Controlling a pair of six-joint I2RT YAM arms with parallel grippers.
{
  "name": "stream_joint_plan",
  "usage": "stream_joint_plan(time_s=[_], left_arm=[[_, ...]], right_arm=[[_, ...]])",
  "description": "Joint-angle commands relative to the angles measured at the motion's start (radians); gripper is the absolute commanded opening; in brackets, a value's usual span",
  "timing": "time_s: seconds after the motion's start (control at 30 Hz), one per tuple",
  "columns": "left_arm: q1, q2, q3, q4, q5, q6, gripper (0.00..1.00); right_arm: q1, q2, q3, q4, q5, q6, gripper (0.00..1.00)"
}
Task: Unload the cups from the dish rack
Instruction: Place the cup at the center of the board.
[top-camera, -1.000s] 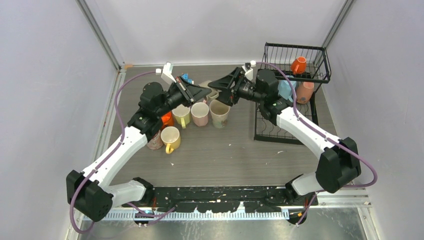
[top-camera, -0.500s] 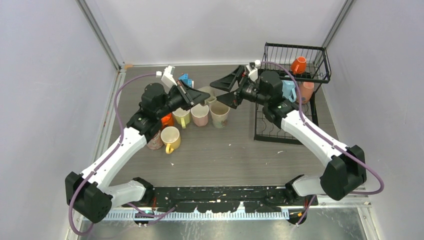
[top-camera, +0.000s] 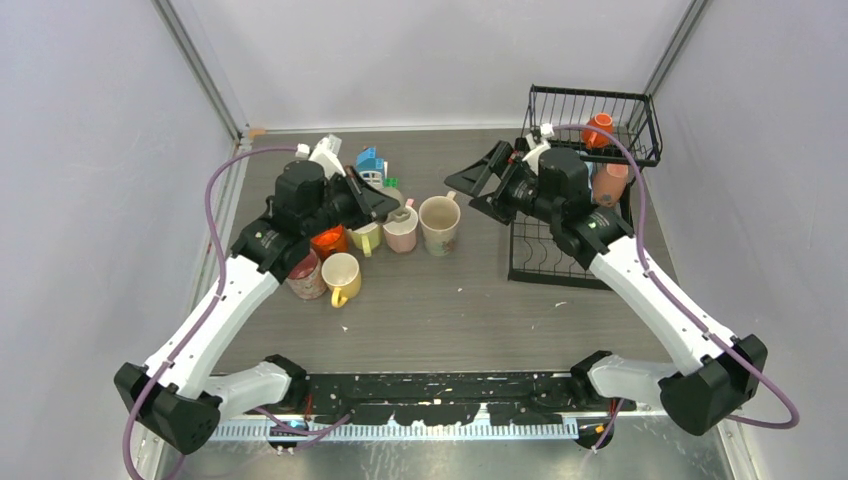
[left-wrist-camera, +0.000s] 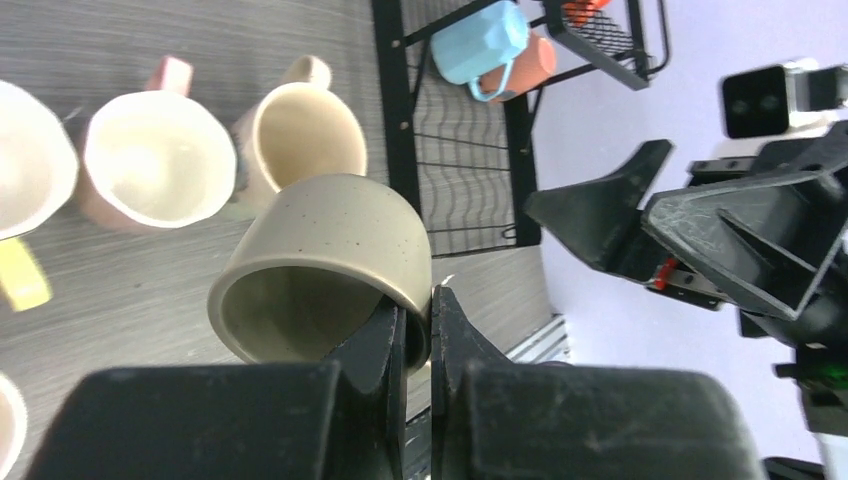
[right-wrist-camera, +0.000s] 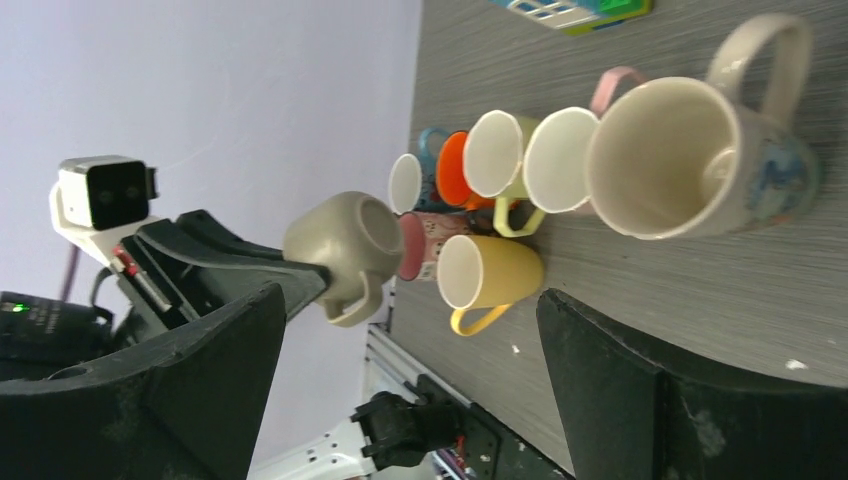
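The beige mug (left-wrist-camera: 330, 265) swings back with my left gripper next and goes down into the yellow cup's open top for release, since that cup stands upright and empty.
My left gripper (top-camera: 388, 207) is shut on the rim of a beige speckled mug (left-wrist-camera: 330, 265) and holds it above the standing cups; it also shows in the right wrist view (right-wrist-camera: 345, 240). On the table stand a cream mug (top-camera: 438, 222), a pink cup (top-camera: 400, 233), a pale yellow-green cup (top-camera: 365, 237), an orange cup (top-camera: 328, 241), a yellow cup (top-camera: 341, 277) and a dark red cup (top-camera: 305, 279). My right gripper (top-camera: 480, 190) is open and empty, left of the black dish rack (top-camera: 640, 110). The rack holds an orange cup (top-camera: 597, 130), a pink cup (top-camera: 610, 183) and a light blue cup (left-wrist-camera: 480, 45).
A small blue-white-green toy house (top-camera: 371, 163) stands behind the group of cups. The rack stands in the far right corner against the grey walls. Bare table lies in front of the cups and the rack.
The two grippers, close together over the cups a second ago, have drawn apart. My left gripper moved back left with the beige mug; my right gripper moved right toward the rack, open.
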Motion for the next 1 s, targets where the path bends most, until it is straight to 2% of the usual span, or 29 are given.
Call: stream_joint_plan(time_s=[0.0,0.37,0.5,0.97], left_arm=[[0.003,-0.007,0.090,-0.173,-0.092,0.085,0.00],[0.006,0.021,0.136,-0.473,-0.266,0.119,0.00],[0.019,0.044,0.135,-0.548,-0.289,0.124,0.00],[0.061,0.121,0.062,-0.591,-0.301,0.163,0.00]], right_arm=[[0.007,-0.058,0.049,-0.132,0.118,-0.127,1.00],[0.007,-0.118,0.015,-0.208,0.169,-0.201,1.00],[0.007,-0.116,-0.004,-0.205,0.164,-0.207,1.00],[0.007,-0.133,-0.059,-0.205,0.161,-0.221,1.00]])
